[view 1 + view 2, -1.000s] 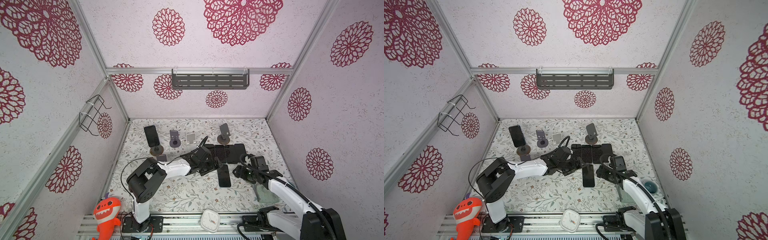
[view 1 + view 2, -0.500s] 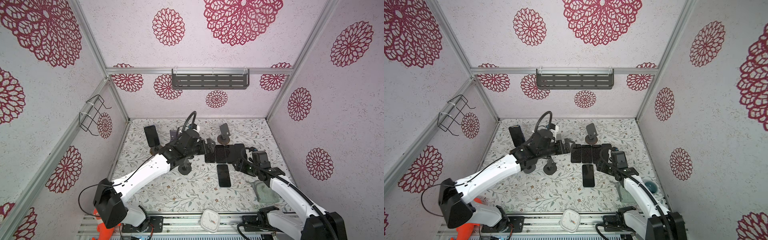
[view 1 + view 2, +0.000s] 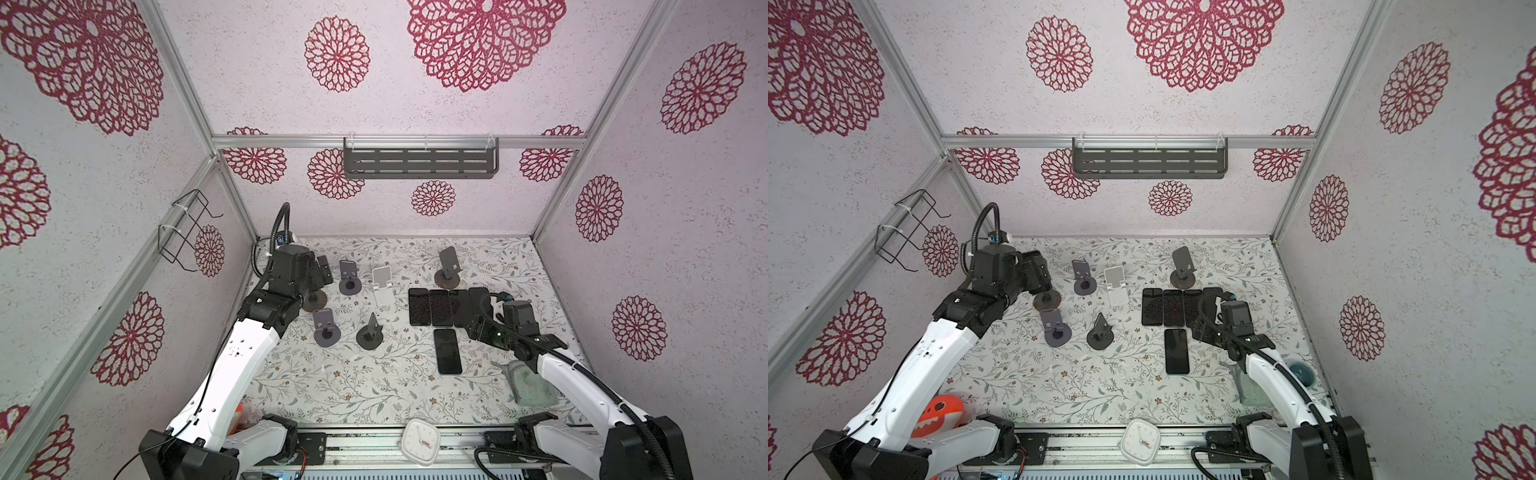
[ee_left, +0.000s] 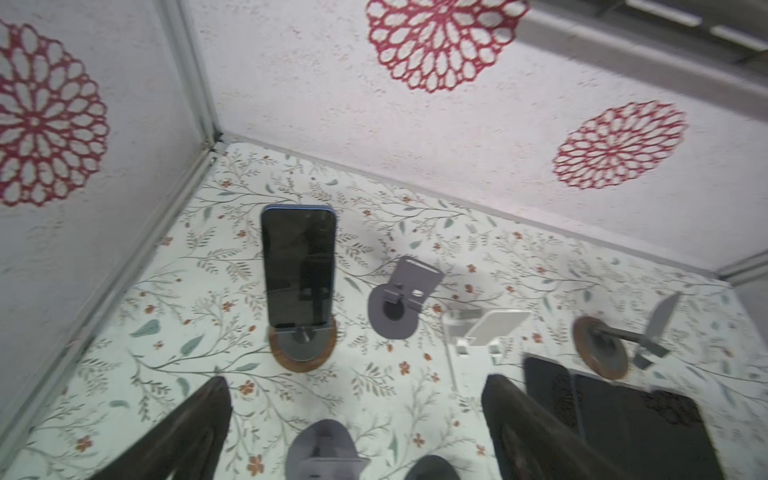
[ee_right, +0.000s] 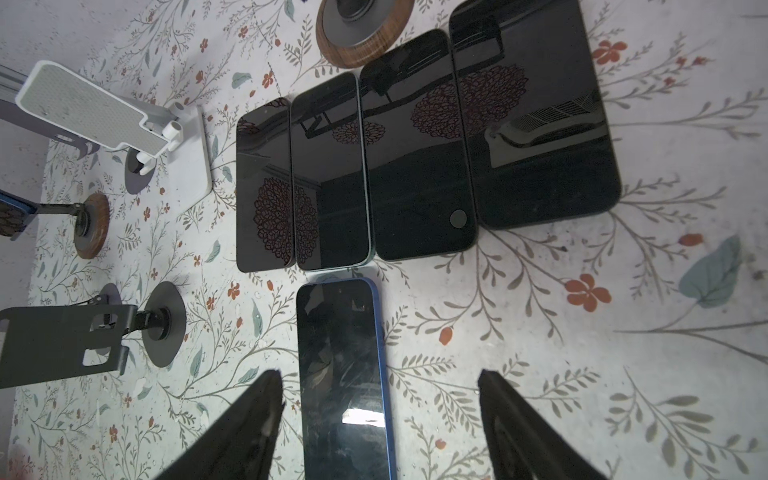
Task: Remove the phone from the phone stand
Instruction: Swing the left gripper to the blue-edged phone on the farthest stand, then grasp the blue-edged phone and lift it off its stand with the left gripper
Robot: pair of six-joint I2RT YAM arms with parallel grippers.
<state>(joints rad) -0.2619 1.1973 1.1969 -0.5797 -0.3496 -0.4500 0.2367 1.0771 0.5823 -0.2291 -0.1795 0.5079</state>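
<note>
I need to move my left gripper outward and down until its open fingers straddle the phone's upper end [image 4: 299,228], since the phone is lower and further outward than the gripper.
The phone [image 4: 298,266], dark-screened with a blue edge, stands upright on the phone stand [image 4: 302,347], which has a round wood-rimmed base. My left gripper [image 4: 357,415] is open with nothing between its fingers [image 4: 195,432], a short way in front of the phone and not touching it. In both top views this gripper [image 3: 320,272] [image 3: 1038,270] hovers at the back left and hides the phone; only the stand's base [image 3: 314,300] shows. My right gripper [image 5: 378,374] is open above a flat blue-edged phone [image 5: 340,374] and holds nothing.
Several dark phones [image 3: 440,307] lie side by side, with one more [image 3: 447,351] in front. Empty stands stand around: grey [image 3: 348,278], white [image 3: 383,284], wood-based [image 3: 448,270], grey [image 3: 326,328], black [image 3: 370,332]. A green cloth [image 3: 532,386] lies front right, a clock [image 3: 422,440] at the front edge.
My left arm has swung from the middle of the table up to the back left, in front of the phone on its stand. The right gripper has shifted slightly toward the back.
</note>
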